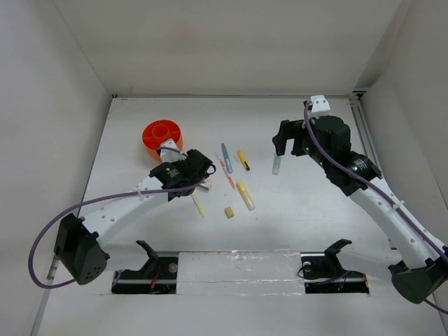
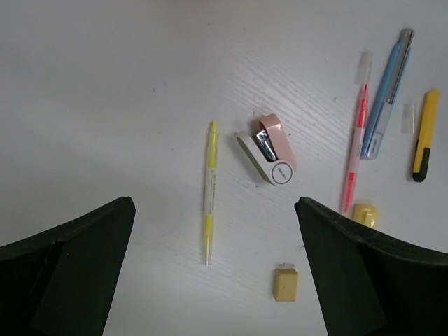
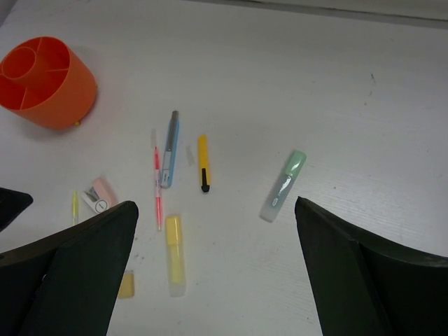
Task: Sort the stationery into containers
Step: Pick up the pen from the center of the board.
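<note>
My left gripper lowers and moves a little back onto the near part of the thin yellow pen next and closes, since that part lies below it and a little closer to my base, lengthwise between the open fingers.
The orange cup (image 1: 161,134) with inner dividers stands at the back left, also in the right wrist view (image 3: 45,80). On the table lie a grey-blue pen (image 1: 227,157), a pink-red pen (image 1: 225,170), a yellow pen-like cutter (image 1: 243,159), a pale yellow highlighter (image 1: 246,195), a tan eraser (image 1: 229,212), a thin yellow pen (image 2: 209,189), a pink-grey stapler (image 2: 268,149) and a pale grey marker with a green cap (image 3: 283,185). My left gripper (image 2: 214,231) is open, empty, above the thin yellow pen and the stapler. My right gripper (image 3: 215,210) is open, empty, above the pale marker.
White walls close the table at the left, back and right. A taped strip and two black mounts (image 1: 148,253) lie along the near edge. The left arm's purple cable (image 1: 42,238) loops at the left.
</note>
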Motion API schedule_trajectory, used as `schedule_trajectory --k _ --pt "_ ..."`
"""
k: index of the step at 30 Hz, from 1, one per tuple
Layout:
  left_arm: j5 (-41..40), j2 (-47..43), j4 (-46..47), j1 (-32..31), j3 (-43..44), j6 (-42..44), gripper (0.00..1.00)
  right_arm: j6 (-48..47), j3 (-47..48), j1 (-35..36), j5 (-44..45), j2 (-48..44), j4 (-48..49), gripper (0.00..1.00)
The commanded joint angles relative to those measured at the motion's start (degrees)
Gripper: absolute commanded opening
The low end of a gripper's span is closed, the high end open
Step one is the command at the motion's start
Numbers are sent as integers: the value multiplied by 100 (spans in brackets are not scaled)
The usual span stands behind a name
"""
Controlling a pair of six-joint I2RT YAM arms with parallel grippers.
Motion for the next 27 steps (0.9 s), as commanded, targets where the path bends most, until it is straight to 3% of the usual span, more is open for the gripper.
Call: schedule_trajectory --k 1,13,19,27 --pt "333 108 -51 -7 -65 -388 100 -108 42 13 -149 -25 244 100" --pt "1372 749 564 -7 -557 -167 96 -109 -63 118 -149 -192 306 100" --pt "1513 864 565 -7 -803 -290 96 -162 -64 223 -149 -297 306 100" --pt "1847 1198 995 -7 -1173 -343 89 -162 -169 277 -149 -298 358 100"
